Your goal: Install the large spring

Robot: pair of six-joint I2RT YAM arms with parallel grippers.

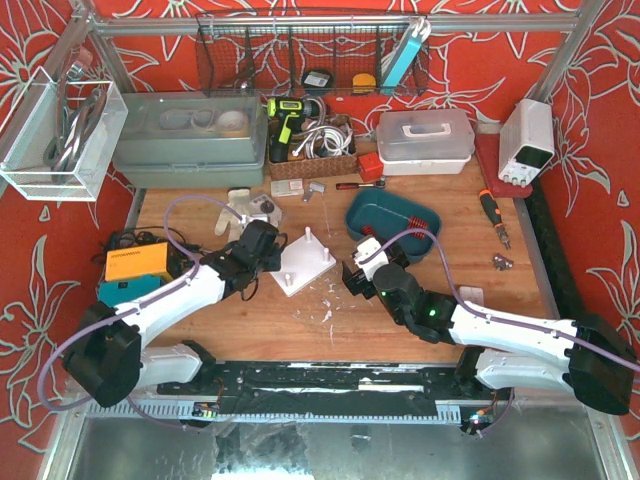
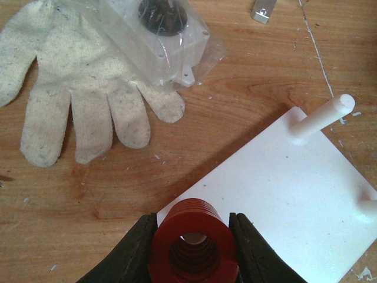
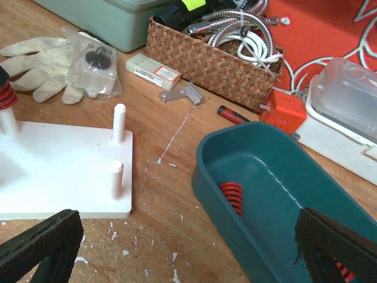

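My left gripper holds the spring and next needs to move down along the white peg at the plate's corner (image 2: 193,238) to release it, because the top of the peg already shows inside the spring's hole.
My left gripper (image 2: 193,250) is shut on the large red spring (image 2: 193,244), one black finger on each side. The spring stands over a corner of the white peg plate (image 2: 294,194), and a white peg tip shows through its bore. In the right wrist view the spring (image 3: 6,97) sits around the top of a peg at the plate's left edge (image 3: 59,171). In the top view my left gripper (image 1: 268,255) is at the plate's left side (image 1: 308,265). My right gripper (image 3: 188,247) is open and empty, well above the table between the plate and the teal tray (image 3: 235,236).
The teal tray holds two small red springs (image 3: 232,196). Two bare pegs (image 3: 119,122) stand on the plate's right side. A white glove (image 2: 70,88) and a bagged clear box (image 2: 165,35) lie beyond the plate. A wicker basket (image 3: 206,59) and an orange box (image 3: 284,111) stand further back.
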